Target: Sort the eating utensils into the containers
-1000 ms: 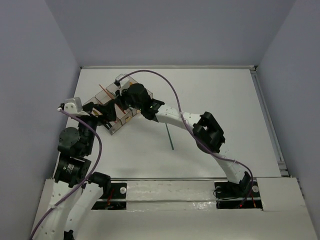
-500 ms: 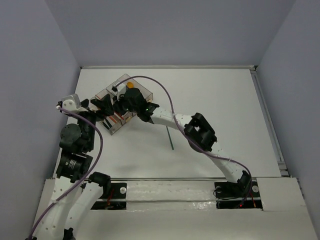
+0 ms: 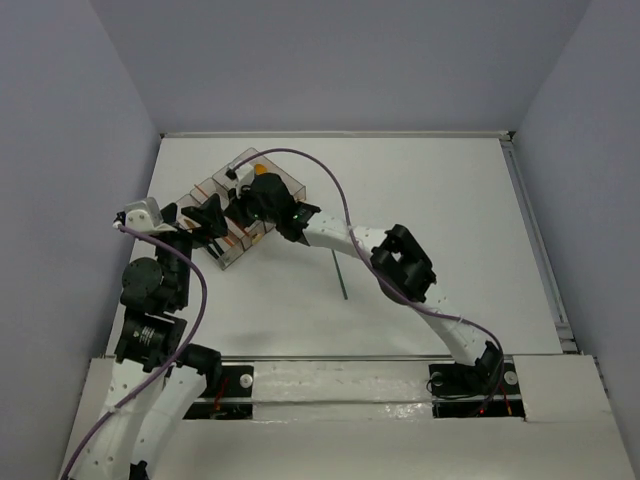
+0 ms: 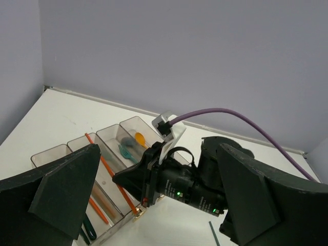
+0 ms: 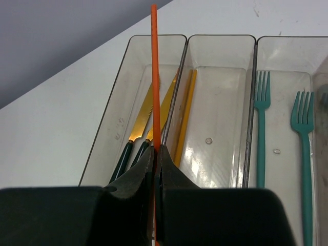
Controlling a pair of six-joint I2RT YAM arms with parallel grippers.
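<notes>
Next, my right gripper shifts to the right in its wrist view, then lowers and releases the stick there, since orange sticks lie in the second bin.
The containers (image 3: 229, 261) are a row of joined clear bins at the table's back left. My right gripper (image 5: 155, 151) is shut on a thin orange stick (image 5: 153, 77) and holds it over the wall between the first two bins (image 5: 187, 38). One bin holds two knives (image 5: 138, 130) with dark green handles. The one beside it holds a single orange stick (image 5: 184, 113), and the third holds teal forks (image 5: 261, 128). An orange spoon (image 3: 260, 170) lies in the far bin. My left gripper (image 4: 159, 154) stands wide open beside the bins, and the right gripper's body sits beyond its fingers (image 4: 56, 189). A dark green stick (image 3: 339, 275) lies on the table.
The right arm (image 3: 400, 262) reaches across the table's middle to the bins, with its purple cable (image 3: 330, 185) arching above. The left arm (image 3: 150, 290) stands along the left wall. A raised rail (image 3: 535, 240) borders the table's right side.
My right gripper has shifted slightly left over the bins with the orange stick, uncovering the orange spoon. The left gripper has drifted slightly left.
</notes>
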